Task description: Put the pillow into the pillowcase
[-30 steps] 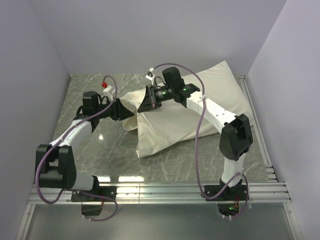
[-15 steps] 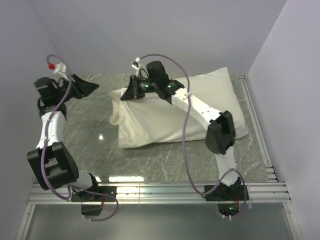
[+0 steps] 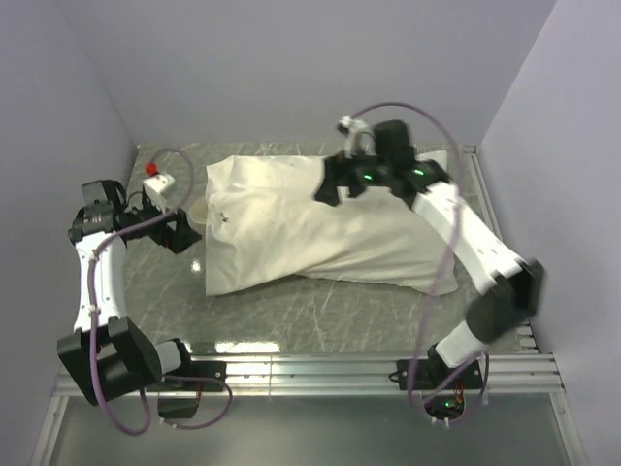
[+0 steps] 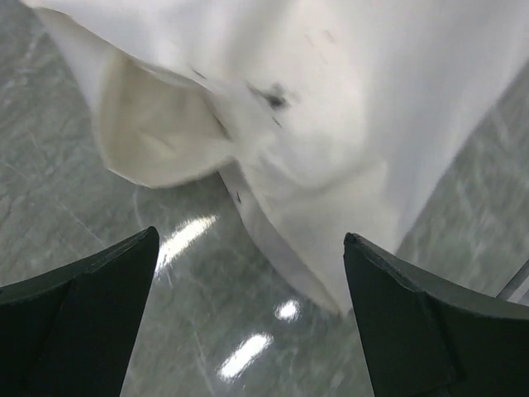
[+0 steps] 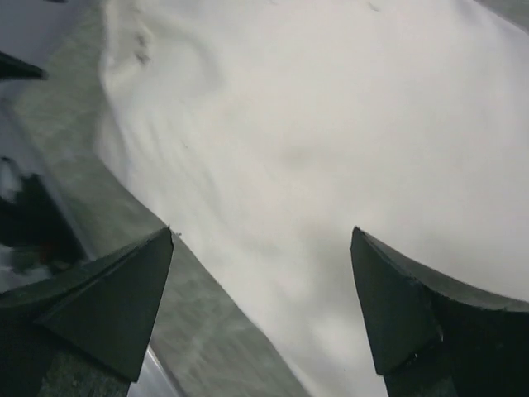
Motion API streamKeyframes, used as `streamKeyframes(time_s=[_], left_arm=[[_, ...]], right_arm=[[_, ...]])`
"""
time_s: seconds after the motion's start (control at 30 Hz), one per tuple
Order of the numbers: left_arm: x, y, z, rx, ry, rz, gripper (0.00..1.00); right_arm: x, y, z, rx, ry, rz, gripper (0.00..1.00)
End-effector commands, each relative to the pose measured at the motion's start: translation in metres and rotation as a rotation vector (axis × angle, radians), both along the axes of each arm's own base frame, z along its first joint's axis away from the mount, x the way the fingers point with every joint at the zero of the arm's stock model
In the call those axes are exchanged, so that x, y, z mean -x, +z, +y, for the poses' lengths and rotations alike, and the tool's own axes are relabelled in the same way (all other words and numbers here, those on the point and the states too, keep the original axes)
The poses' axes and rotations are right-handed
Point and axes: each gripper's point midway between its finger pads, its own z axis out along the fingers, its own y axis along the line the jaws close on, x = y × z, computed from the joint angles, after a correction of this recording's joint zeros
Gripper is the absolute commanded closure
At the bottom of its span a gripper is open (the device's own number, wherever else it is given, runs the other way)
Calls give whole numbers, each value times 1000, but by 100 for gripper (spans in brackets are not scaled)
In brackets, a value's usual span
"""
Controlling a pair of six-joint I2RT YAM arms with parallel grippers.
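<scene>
I need to swing my left gripper back around that corner of the pillowcase, down onto the pillowcase's near edge beside the pillowcase's loose near corner.
The cream pillowcase (image 3: 291, 228) lies plump and lengthwise across the marble table (image 3: 320, 316). Its left end shows a loose flap (image 4: 153, 124) around its mouth. The pillow is hidden; I cannot tell its fabric from the case. My left gripper (image 3: 184, 228) is open just left of that end, over the table, and nothing is between its fingers (image 4: 74, 314). My right gripper (image 3: 325, 189) hovers open over the back middle of the pillowcase (image 5: 331, 124), holding nothing. In the wrist views, the left gripper (image 4: 250, 237) faces the case's corner and the right gripper (image 5: 262, 231) looks down its long edge.
Pale walls close in on the left, back and right. A metal rail (image 3: 320, 369) runs along the near edge, and another one (image 3: 485, 194) runs along the right side. Bare marble shows in front of the pillowcase and around the left arm.
Both grippers have opened and let go of the pillowcase. The left arm has come forward a little and moved from the case toward the left wall. The right arm has swung right, and the case now lies stretched further left.
</scene>
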Motion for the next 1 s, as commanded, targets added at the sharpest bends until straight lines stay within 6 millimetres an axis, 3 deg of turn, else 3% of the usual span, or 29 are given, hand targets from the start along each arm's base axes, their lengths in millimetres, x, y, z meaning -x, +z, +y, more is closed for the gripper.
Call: streamKeyframes(time_s=[0.0, 0.03, 0.07, 0.1, 0.13, 0.17, 0.23, 0.27, 0.33, 0.37, 0.4, 0.47, 0.5, 0.57, 0.6, 0.67, 0.73, 0.8, 0.83, 0.87, 0.9, 0.93, 0.97], left_arm=[[56, -31, -16, -295, -266, -96, 1], [61, -27, -24, -371, -309, -181, 1], [72, -50, -24, -420, -332, -157, 1], [75, -55, -28, -454, -355, -192, 1], [77, -48, -40, -491, -391, -279, 1], [83, -66, -42, -514, -407, -266, 1], [89, -74, -62, -521, -443, -291, 1], [83, -84, -65, -534, -437, -311, 1], [77, -90, -71, -559, -411, -327, 1], [76, -101, -72, -560, -403, -321, 1], [62, -95, -71, -586, -351, -372, 1], [63, -110, -80, -610, -381, -376, 1], [55, -106, -84, -618, -371, -422, 1], [54, -118, -92, -643, -381, -421, 1], [47, -113, -98, -637, -358, -456, 1], [39, -122, -102, -680, -319, -454, 1], [29, -123, -104, -685, -280, -450, 8], [20, -118, -102, -681, -215, -420, 31], [15, -119, -101, -682, -198, -399, 42], [11, -109, -103, -668, -181, -400, 64], [9, -105, -103, -652, -161, -393, 72], [6, -91, -103, -636, -141, -416, 78], [8, -86, -105, -622, -150, -420, 89]], right_arm=[[55, -8, -83, 301, 47, -297, 5], [69, 2, -110, 351, -16, -385, 5], [82, -37, -128, 438, 2, -362, 5], [91, -49, -141, 475, -6, -366, 5], [104, -46, -154, 488, -28, -416, 5], [114, -81, -171, 570, -21, -386, 5], [124, -95, -185, 608, -32, -427, 5], [129, -125, -196, 674, -15, -400, 5], [125, -142, -202, 715, -27, -419, 5], [128, -162, -211, 771, -8, -407, 5], [127, -171, -214, 803, -4, -407, 5], [125, -187, -217, 846, 17, -416, 5], [124, -191, -218, 874, 22, -423, 5], [123, -207, -219, 917, 42, -403, 5], [125, -217, -218, 948, 71, -390, 4], [121, -229, -225, 1011, 53, -407, 4], [110, -232, -228, 1067, 14, -444, 6], [102, -233, -231, 1091, -39, -448, 15], [95, -232, -231, 1097, -75, -460, 30], [89, -225, -235, 1113, -119, -475, 42], [85, -218, -236, 1114, -148, -494, 57], [79, -208, -236, 1108, -172, -523, 89], [76, -199, -239, 1112, -198, -541, 100]])
